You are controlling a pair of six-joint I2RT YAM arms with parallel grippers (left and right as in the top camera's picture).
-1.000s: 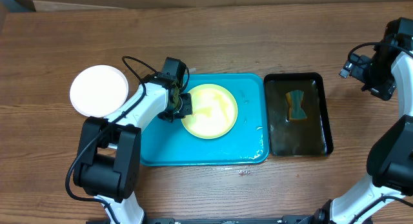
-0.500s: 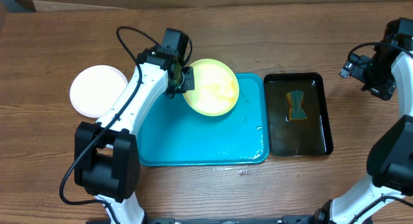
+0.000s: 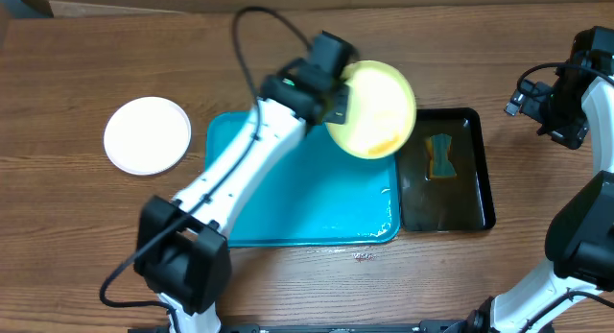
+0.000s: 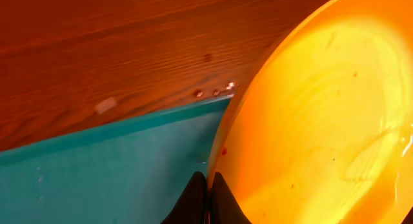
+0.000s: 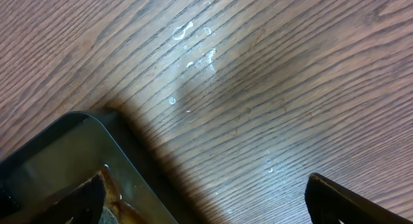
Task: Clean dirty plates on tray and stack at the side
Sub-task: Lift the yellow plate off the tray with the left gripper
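The white plate (image 3: 146, 134) is to the left of my left gripper in the overhead view, so my gripper will next move over the black tray, then across and down onto that plate, and release.
My left gripper (image 3: 338, 101) is shut on the rim of the pale yellow-green plate (image 3: 376, 110) and holds it tilted in the air, above the right top corner of the turquoise tray (image 3: 288, 213). In the left wrist view, the fingers (image 4: 208, 197) pinch the plate's edge (image 4: 322, 121), which has small red specks, and the tray (image 4: 97, 172) lies below. A white plate (image 3: 146, 134) lies on the table left of the tray. No other plate shows. My right gripper (image 3: 549, 107) is open and empty at the far right (image 5: 206, 201).
A black tray (image 3: 484, 194) holding water and a sponge (image 3: 439, 155) stands right of the turquoise tray; its corner (image 5: 58, 159) shows in the right wrist view. Water drops (image 5: 193, 50) lie on the wooden table. The turquoise tray is wet.
My left gripper lifted the yellow-green plate off the turquoise tray and carried it up and to the right, toward the black tray. The right arm has not moved.
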